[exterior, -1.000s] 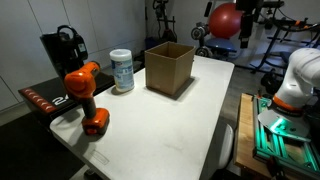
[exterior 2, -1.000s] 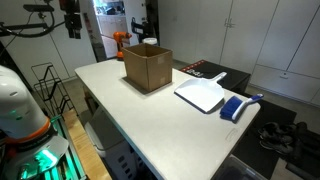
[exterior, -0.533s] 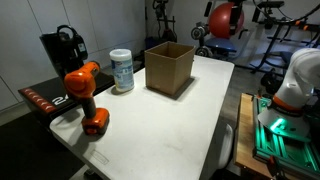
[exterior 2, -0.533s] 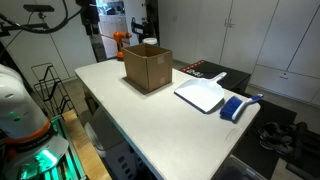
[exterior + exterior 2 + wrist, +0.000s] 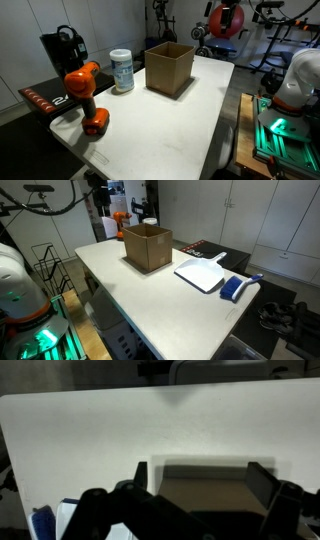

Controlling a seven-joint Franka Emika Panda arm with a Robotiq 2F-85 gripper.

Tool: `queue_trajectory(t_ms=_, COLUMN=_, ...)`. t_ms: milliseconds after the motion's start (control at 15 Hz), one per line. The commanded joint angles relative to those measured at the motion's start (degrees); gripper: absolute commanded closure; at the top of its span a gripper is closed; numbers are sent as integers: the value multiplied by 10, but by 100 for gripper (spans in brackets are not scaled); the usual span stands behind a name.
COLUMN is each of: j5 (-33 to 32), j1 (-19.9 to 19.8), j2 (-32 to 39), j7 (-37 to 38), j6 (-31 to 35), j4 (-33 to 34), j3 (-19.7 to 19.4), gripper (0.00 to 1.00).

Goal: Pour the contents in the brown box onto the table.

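Observation:
Next, my gripper goes down and toward the dustpan, spread fingers straddling the box's rim on the dustpan's side [image 5: 182,44], since the brown box stands open-topped below.
The brown box [image 5: 169,67] stands open-topped on the white table [image 5: 170,125], toward its far end; it also shows in an exterior view [image 5: 147,248]. Its contents are hidden inside it in every view. My gripper [image 5: 98,194] hangs high in the air above the table. In the wrist view the two dark fingers [image 5: 200,476] are spread wide with nothing between them, and the box [image 5: 205,490] lies below them on the table [image 5: 100,430]. The gripper is open and empty.
An orange-and-black drill [image 5: 85,95] and a white canister with a blue label [image 5: 121,70] stand beside the box. A white dustpan [image 5: 203,275] and a blue brush [image 5: 233,288] lie on the table. A black side surface [image 5: 45,100] adjoins the table.
The gripper has moved sideways through the air toward the box's end of the table. The box and the other things have not moved.

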Motion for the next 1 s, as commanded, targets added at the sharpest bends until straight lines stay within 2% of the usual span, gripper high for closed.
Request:
queue_trajectory(t_ms=0, j5=-11, j1=-15, j2=32, j7=19, j6=29, j4=10, j3=-11, gripper=0)
queue_trajectory(t_ms=267, j5=26, j1=-42, j2=90, j7=61, j6=174, j4=10, j3=-46, gripper=0)
queue_trajectory(t_ms=400, j5=41, j1=-45, j2=124, j7=56, j6=238, j4=16, j3=-58, gripper=0)
queue_trajectory(t_ms=933, j5=66, j1=-48, j2=236, j7=45, j6=342, j4=48, j3=-70, gripper=0)
